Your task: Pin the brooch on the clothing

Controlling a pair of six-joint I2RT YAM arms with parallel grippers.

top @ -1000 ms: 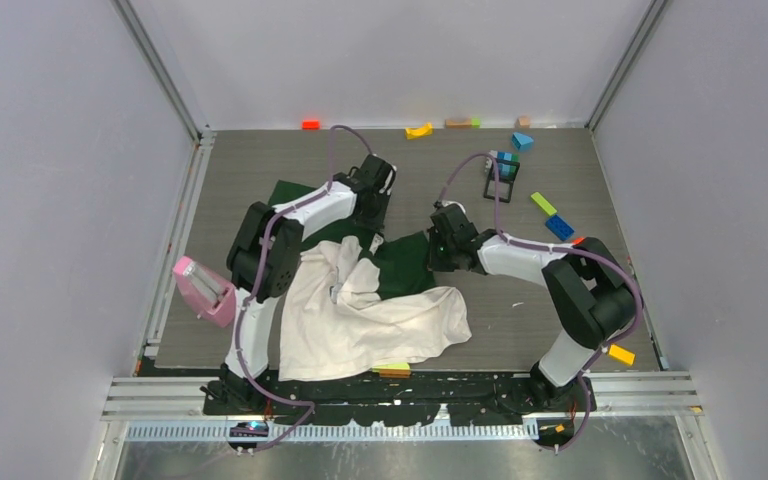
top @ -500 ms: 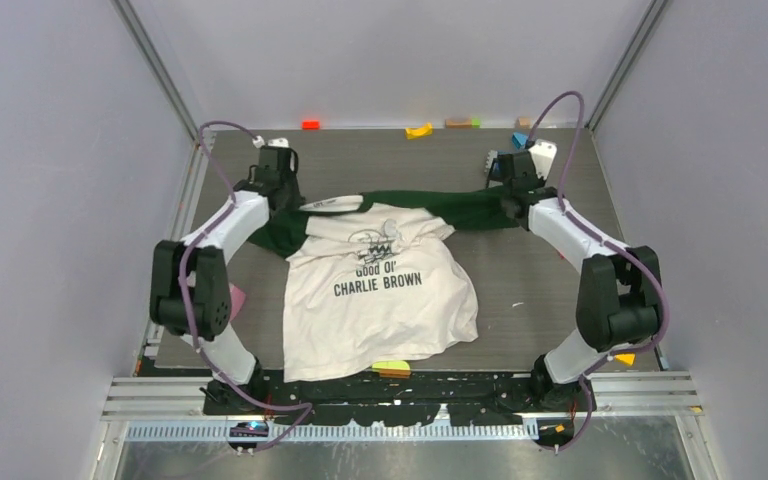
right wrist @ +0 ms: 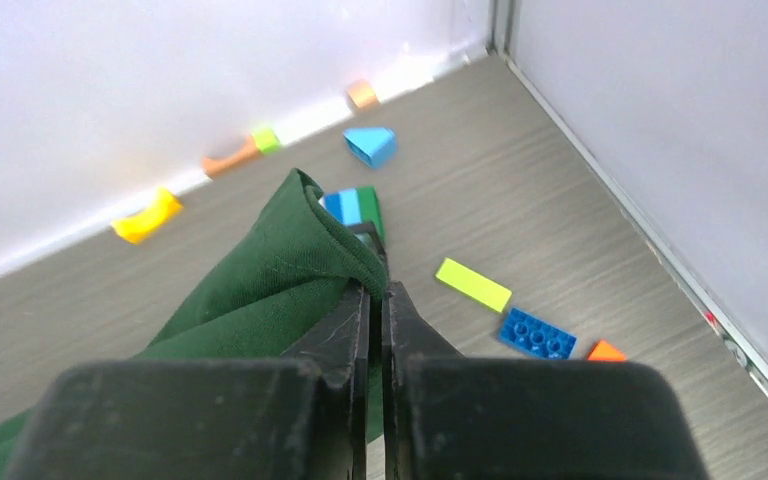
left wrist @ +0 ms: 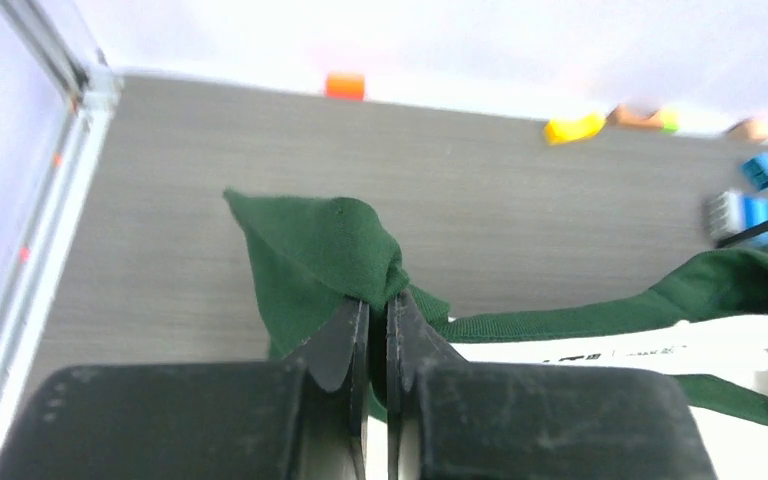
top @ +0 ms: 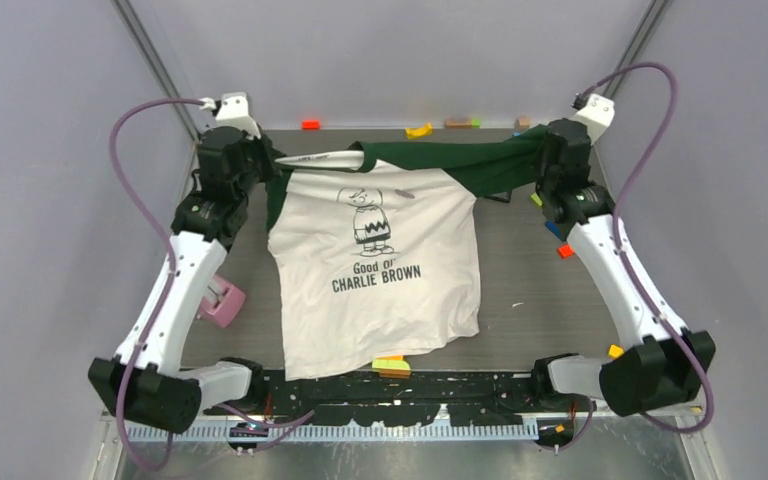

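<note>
The robot's right gripper needs to lift the sleeve it is holding next, then move it outward and down beside the blue-green block before opening.
The clothing (top: 380, 290), a white shirt with dark green sleeves and a cartoon boy print, hangs stretched between both arms, its hem resting on the table. My left gripper (top: 272, 163) is shut on the left green sleeve (left wrist: 320, 240), with fabric bunched between the jaws (left wrist: 377, 300). On the other side, my right gripper (top: 540, 160) is shut on the right green sleeve (right wrist: 260, 280), pinching its folded edge (right wrist: 377, 290). A tiny dull oval that may be the brooch (top: 406, 194) shows on the white chest, right of the boy's head.
Toy blocks lie along the back wall: red-orange (top: 310, 124), yellow (top: 419, 130), blue (right wrist: 370, 145). More blocks sit at the right: lime (right wrist: 472, 284), blue (right wrist: 534, 333). A pink object (top: 218, 300) lies at the left, and a green-orange block (top: 392, 366) lies by the hem.
Both arms rose and swung outward to the back corners, pulling the sleeves apart. The shirt went from a crumpled heap to spread with its print showing. The left gripper closed on its sleeve.
</note>
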